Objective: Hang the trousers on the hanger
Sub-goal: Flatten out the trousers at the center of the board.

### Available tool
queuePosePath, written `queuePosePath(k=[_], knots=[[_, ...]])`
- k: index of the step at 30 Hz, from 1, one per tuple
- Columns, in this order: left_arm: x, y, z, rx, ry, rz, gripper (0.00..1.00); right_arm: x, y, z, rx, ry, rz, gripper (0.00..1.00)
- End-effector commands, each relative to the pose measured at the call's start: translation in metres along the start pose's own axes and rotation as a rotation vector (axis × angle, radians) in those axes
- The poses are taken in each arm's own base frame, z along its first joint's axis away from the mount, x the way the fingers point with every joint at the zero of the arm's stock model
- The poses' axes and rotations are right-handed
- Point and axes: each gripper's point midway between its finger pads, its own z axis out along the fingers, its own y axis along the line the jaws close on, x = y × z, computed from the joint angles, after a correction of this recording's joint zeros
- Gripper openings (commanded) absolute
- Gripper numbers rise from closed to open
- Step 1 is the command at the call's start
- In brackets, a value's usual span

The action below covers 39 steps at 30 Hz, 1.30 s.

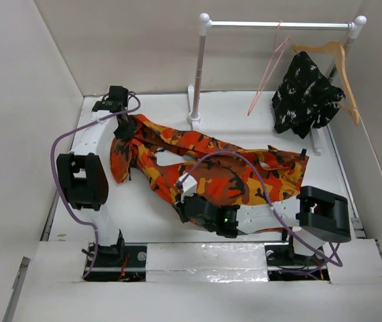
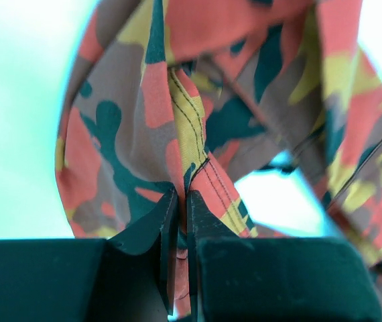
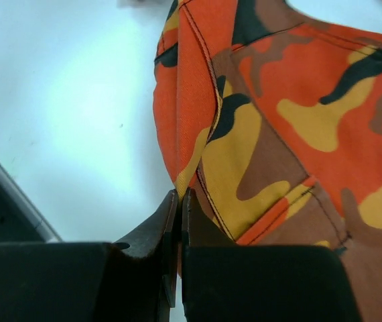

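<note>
The right gripper draws back over the bare near part of the table next and releases the trousers, because the trousers' seam edge bunches short of the table's near edge.
The orange camouflage trousers (image 1: 211,168) lie spread across the table's middle. My left gripper (image 1: 124,127) is shut on a fold of the trousers (image 2: 177,134) at their far left end, the cloth hanging from the jaws. My right gripper (image 1: 185,194) is shut on a seam edge of the trousers (image 3: 258,134) at the near middle, low by the table. The thin pink wire hanger (image 1: 269,67) hangs on the white rail (image 1: 278,25) at the back.
A black-and-white patterned garment (image 1: 305,94) hangs on a wooden hanger (image 1: 335,57) at the rail's right end. The rack's post (image 1: 196,74) stands at the back centre. White walls enclose the table (image 1: 144,208).
</note>
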Motion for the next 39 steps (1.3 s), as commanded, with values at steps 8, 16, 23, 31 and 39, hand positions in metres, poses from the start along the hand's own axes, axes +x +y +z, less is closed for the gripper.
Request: queuePosePath(k=[8,16,23,31,39], knots=[[-0.067,0.014,0.01,0.054,-0.21,0.033,0.3,0.104,-0.022,-0.05,0.014,0.285,-0.089,0.0],[-0.001,0.011,-0.012,0.168,-0.225,0.06,0.41,0.099,-0.013,-0.038,-0.017,0.259,-0.065,0.0],[0.048,-0.014,-0.016,0.163,-0.175,0.178,0.41,0.099,-0.008,-0.032,-0.041,0.258,-0.05,0.0],[0.046,-0.021,0.018,0.105,-0.126,0.173,0.41,0.096,-0.003,-0.034,-0.059,0.251,-0.027,0.0],[0.047,-0.021,0.033,0.078,-0.126,0.137,0.4,0.098,-0.001,-0.034,-0.073,0.248,-0.006,0.0]])
